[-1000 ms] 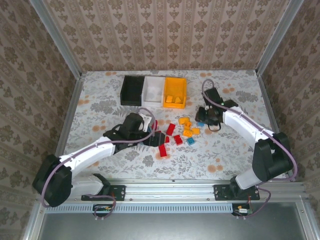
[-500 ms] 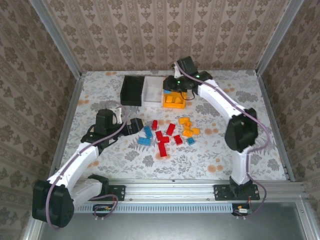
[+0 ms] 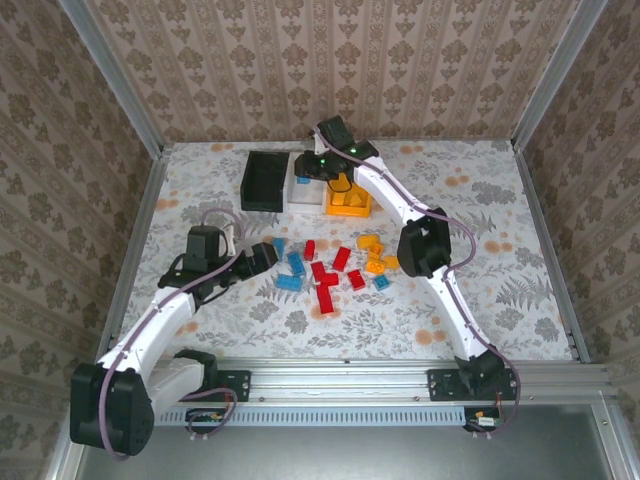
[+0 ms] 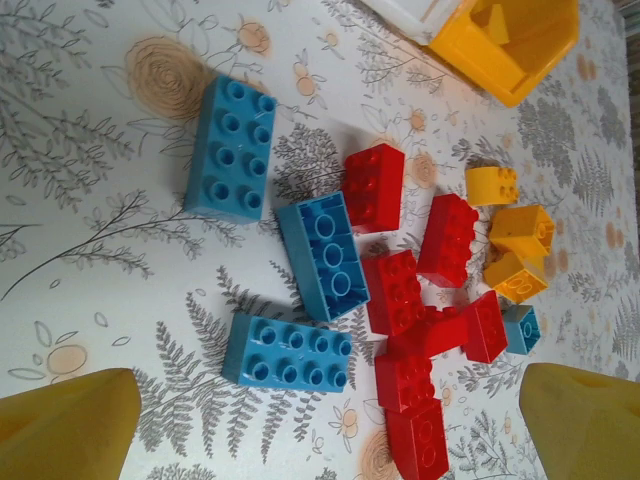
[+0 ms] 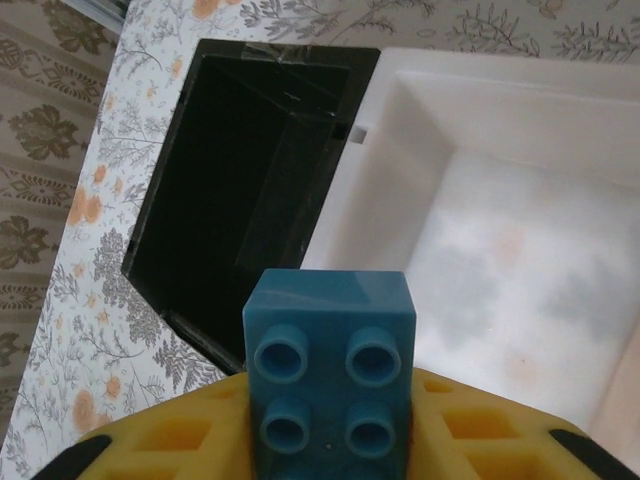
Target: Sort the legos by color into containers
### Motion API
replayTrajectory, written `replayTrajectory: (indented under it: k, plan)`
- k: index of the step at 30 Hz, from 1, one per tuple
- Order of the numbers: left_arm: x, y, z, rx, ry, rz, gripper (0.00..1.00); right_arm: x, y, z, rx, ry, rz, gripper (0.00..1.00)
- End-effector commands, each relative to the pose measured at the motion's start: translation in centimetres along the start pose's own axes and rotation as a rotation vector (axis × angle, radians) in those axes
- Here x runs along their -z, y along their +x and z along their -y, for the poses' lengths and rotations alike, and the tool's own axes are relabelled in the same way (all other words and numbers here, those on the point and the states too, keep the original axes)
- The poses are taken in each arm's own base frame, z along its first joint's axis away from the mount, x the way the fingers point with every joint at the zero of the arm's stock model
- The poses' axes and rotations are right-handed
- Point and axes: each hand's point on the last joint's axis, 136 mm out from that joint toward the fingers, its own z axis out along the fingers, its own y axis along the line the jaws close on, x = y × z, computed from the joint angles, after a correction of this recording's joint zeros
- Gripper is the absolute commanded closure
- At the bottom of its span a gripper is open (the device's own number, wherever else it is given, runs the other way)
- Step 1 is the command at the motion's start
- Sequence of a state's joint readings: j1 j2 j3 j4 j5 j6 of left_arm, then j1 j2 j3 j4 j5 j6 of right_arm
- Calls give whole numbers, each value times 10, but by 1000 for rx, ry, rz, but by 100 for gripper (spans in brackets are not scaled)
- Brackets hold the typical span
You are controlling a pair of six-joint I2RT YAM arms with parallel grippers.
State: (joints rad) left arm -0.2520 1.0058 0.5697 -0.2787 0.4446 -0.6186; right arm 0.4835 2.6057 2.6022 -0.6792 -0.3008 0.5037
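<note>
I will next reach outward and down with my left gripper to straddle the long sides of the blue lego nearest the containers, where bare tabletop shows.
My right gripper (image 3: 311, 166) is shut on a small blue lego (image 5: 330, 360) and holds it above the white container (image 5: 500, 250). The black (image 3: 263, 181), white (image 3: 305, 186) and orange (image 3: 350, 197) containers stand in a row at the back. Loose legos lie mid-table: blue (image 4: 233, 148) (image 4: 288, 351), red (image 4: 447, 238) and orange-yellow (image 4: 522, 230). My left gripper (image 3: 268, 255) (image 4: 325, 420) hangs open just left of the pile, above the blue legos, with nothing between its fingers.
Orange-yellow bricks lie inside the orange container (image 4: 510, 40). Metal frame posts and wallpapered walls close the table on three sides. Bare flowered tabletop lies left and right of the pile.
My right arm carried the blue lego from the pile to the back, then leftwards from over the orange container to the white and black ones. My left arm drew back left off the pile.
</note>
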Motion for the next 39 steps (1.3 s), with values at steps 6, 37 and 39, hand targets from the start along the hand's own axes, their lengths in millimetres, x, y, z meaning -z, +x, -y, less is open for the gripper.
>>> replayTrajectory:
  k: [6,37,39]
  plan:
    - [-1,4,-21,-2,-110,-41,5,12,-5,-13,3,-25,1,43]
    - [-96,-35,-26,-396,-404,-327,32,231,219,62,-23,164,-195,43]
    - [-103,-36,-30,-400,-419,-346,32,230,225,66,-31,164,-196,43]
